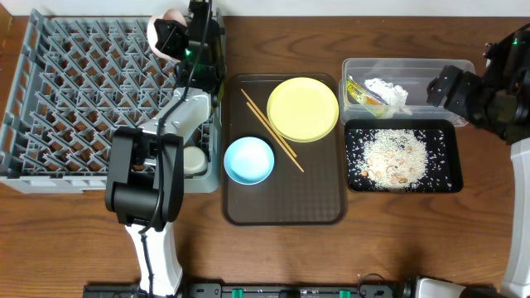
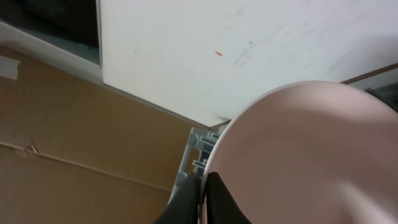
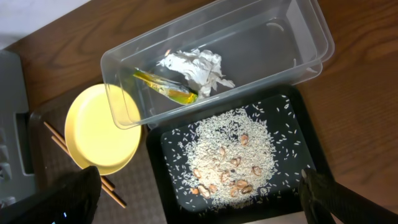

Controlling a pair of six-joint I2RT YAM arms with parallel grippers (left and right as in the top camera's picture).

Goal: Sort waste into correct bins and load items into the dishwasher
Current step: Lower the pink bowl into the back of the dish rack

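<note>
The white-pinkish bowl is already over the rack (image 1: 74,91). My left gripper eases down toward the rack's far corner below it next and releases the bowl's rim.
My left gripper (image 1: 172,39) is shut on the rim of the white-pinkish bowl (image 1: 159,26) and holds it over the far right edge of the grey dish rack (image 1: 74,91). In the left wrist view the fingers (image 2: 204,200) pinch the bowl's rim (image 2: 311,155). A small white cup (image 1: 195,161) sits in the rack. The yellow plate (image 1: 302,108), light blue bowl (image 1: 248,160) and chopsticks (image 1: 272,130) lie on the brown tray (image 1: 315,199). My right gripper (image 1: 443,87) is open and empty, above the bins (image 3: 202,199). The clear tub (image 3: 261,43) holds the tissue (image 3: 196,67) and wrapper (image 3: 165,87). Rice scraps (image 3: 230,155) lie in the black tray (image 3: 311,146).
The left arm's body (image 1: 149,178) hangs over the rack's near right corner. The clear tub (image 1: 414,70) stands behind the black tray (image 1: 443,174) at the right. A white wall and a cardboard sheet (image 2: 74,137) show behind the rack.
</note>
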